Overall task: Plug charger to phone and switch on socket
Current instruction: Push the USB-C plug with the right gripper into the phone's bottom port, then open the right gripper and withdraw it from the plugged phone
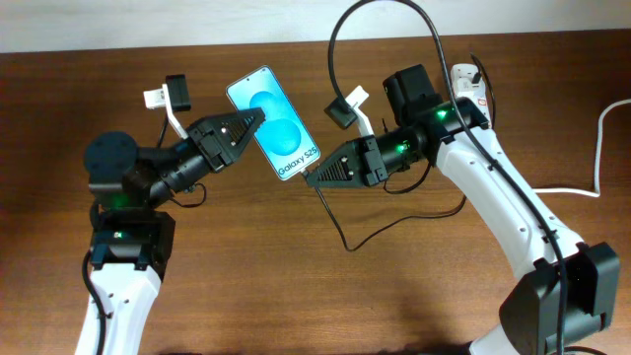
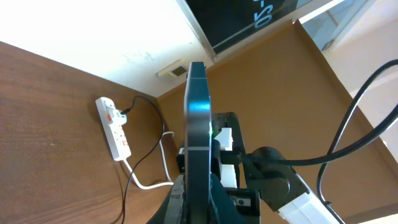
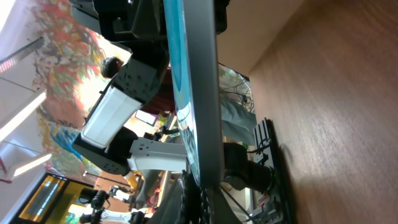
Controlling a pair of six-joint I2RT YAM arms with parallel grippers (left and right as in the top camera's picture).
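The phone hangs in midair over clear wood, so my left gripper will lower it to the bare tabletop beneath and release it screen up.
The phone (image 1: 281, 133), its cyan screen facing up, is lifted above the table. My left gripper (image 1: 258, 116) is shut on its left edge. In the left wrist view the phone (image 2: 198, 130) stands edge-on between the jaws. My right gripper (image 1: 310, 180) is shut on the charger's tip right at the phone's bottom end. The charger's thin black cable (image 1: 347, 247) trails from it across the table. The connector itself is hidden by the fingers. In the right wrist view the phone (image 3: 205, 93) fills the middle, edge-on. The white socket (image 1: 467, 79) lies at the back right, partly behind the right arm.
The socket (image 2: 113, 126) shows its red switches in the left wrist view, with a thick white cord (image 2: 149, 183) running from it. That white cord (image 1: 596, 148) also loops along the table's right side. The brown wooden table (image 1: 246, 286) lies below both arms.
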